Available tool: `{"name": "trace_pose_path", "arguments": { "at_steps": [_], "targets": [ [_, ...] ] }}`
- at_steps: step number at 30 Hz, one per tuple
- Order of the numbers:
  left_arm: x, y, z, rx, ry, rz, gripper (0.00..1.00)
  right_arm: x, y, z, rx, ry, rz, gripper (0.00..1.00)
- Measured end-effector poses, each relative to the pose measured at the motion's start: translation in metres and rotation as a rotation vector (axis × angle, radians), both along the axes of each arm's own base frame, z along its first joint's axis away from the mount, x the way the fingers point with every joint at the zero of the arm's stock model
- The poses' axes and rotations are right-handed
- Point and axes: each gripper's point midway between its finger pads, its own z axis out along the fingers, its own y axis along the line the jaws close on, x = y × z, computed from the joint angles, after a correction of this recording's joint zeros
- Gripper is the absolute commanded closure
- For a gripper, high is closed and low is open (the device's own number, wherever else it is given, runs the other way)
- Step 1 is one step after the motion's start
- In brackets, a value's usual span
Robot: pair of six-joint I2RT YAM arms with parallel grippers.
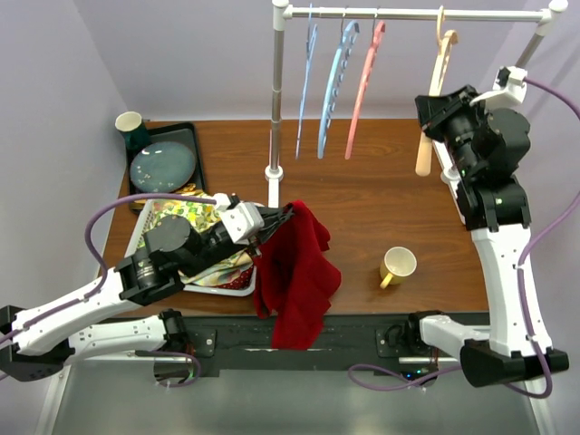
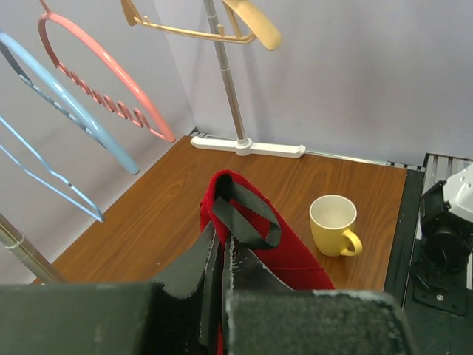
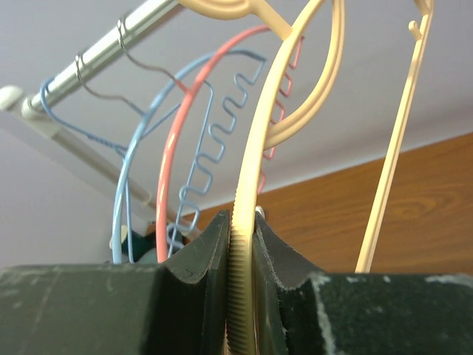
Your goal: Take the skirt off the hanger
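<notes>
The skirt (image 1: 294, 272) is already off, so the robot's right gripper needs to ease the cream hanger's arm a little outward toward the bar (image 1: 441, 15) and let go of it.
The red skirt (image 1: 294, 272) with a black waistband (image 2: 247, 214) hangs from my left gripper (image 1: 283, 216), off any hanger, draping over the table's near edge. In the left wrist view, my left gripper (image 2: 222, 244) is shut on the skirt's (image 2: 295, 255) top edge. The cream hanger (image 1: 441, 63) hangs on the rail at the far right with nothing on it. My right gripper (image 1: 426, 113) is shut on its lower arm. In the right wrist view, the ribbed hanger (image 3: 255, 170) arm runs between the pressed jaws of my right gripper (image 3: 242, 229).
A yellow mug (image 1: 398, 265) stands on the wooden table right of the skirt. Two blue hangers (image 1: 335, 82) and a pink one (image 1: 365, 82) hang on the rail; its pole (image 1: 275, 100) stands mid-table. A dark tray (image 1: 193, 138) with plate, a green cup (image 1: 131, 127) and a white basket of patterned cloths (image 1: 143, 227) sit left.
</notes>
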Motion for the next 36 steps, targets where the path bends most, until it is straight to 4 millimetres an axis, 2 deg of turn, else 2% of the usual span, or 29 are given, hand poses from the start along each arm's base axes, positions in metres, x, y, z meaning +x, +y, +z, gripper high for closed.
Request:
{"name": "trace_pose_path", "arguments": {
  "at_steps": [3,6,11,14,15,17,20,26,31,36],
  "targets": [
    [-0.004,0.005,-0.001,-0.010,-0.006,-0.008,1.00,0.014,0.000,0.008,0.002,-0.019,-0.011,1.00],
    [-0.006,0.010,0.001,-0.021,-0.018,-0.005,1.00,0.026,-0.001,0.008,0.004,-0.020,-0.018,1.00],
    [-0.004,0.013,0.003,-0.025,-0.029,0.008,1.00,0.046,-0.007,-0.002,0.009,0.000,-0.051,1.00],
    [-0.003,0.014,0.003,-0.026,-0.029,0.014,1.00,0.052,-0.017,-0.008,0.022,0.006,-0.073,0.93],
    [-0.003,0.014,0.003,-0.027,-0.028,0.017,1.00,0.053,-0.022,-0.012,0.024,0.011,-0.084,0.91],
    [-0.003,0.015,0.004,-0.028,-0.028,0.022,1.00,0.053,-0.029,-0.017,0.027,0.021,-0.100,1.00],
    [-0.003,0.017,0.006,-0.034,-0.030,0.026,1.00,0.048,-0.038,-0.021,0.023,0.027,-0.123,1.00],
    [-0.002,0.028,0.022,-0.070,-0.042,0.054,1.00,0.039,-0.043,-0.010,-0.017,-0.006,-0.116,1.00],
    [-0.002,0.040,0.034,-0.106,-0.051,0.085,1.00,0.033,-0.038,0.003,-0.024,-0.051,-0.067,1.00],
    [0.000,0.046,0.037,-0.118,-0.050,0.109,1.00,0.047,-0.029,0.004,0.019,-0.056,0.011,1.00]
  ]
}}
